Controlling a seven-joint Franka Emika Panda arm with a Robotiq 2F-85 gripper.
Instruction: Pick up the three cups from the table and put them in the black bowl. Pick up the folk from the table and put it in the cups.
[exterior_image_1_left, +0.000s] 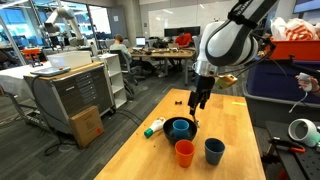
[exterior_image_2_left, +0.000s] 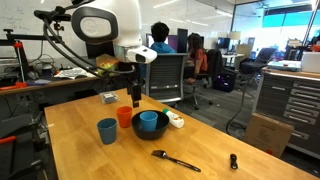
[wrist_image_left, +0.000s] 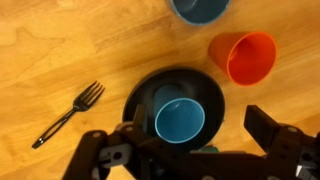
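Note:
The gripper moves back and down to the dark grey-blue cup, onto its rim (exterior_image_1_left: 214, 143) (wrist_image_left: 199, 12) next, since the blue cup is already in the bowl.
The black bowl (wrist_image_left: 140, 92) sits on the pale wooden table (wrist_image_left: 40, 50) with the bright blue cup (wrist_image_left: 180, 121) standing upright inside it. My gripper (wrist_image_left: 197, 119) is open and empty, hovering straight above the bowl and the blue cup. The orange cup (wrist_image_left: 243, 57) and the dark grey-blue cup (wrist_image_left: 200, 8) stand on the table beside the bowl. The dark fork (wrist_image_left: 68, 113) lies flat on the table on the bowl's other side. In both exterior views the gripper (exterior_image_1_left: 198, 102) (exterior_image_2_left: 135, 96) hangs above the bowl (exterior_image_1_left: 180, 128) (exterior_image_2_left: 152, 130).
A white-and-green bottle-like object (exterior_image_1_left: 153, 128) (exterior_image_2_left: 175, 120) lies next to the bowl. A small black object (exterior_image_2_left: 233, 161) lies near the table edge, and the fork (exterior_image_2_left: 175, 160) lies on the near side of the bowl. Office chairs and cabinets surround the table.

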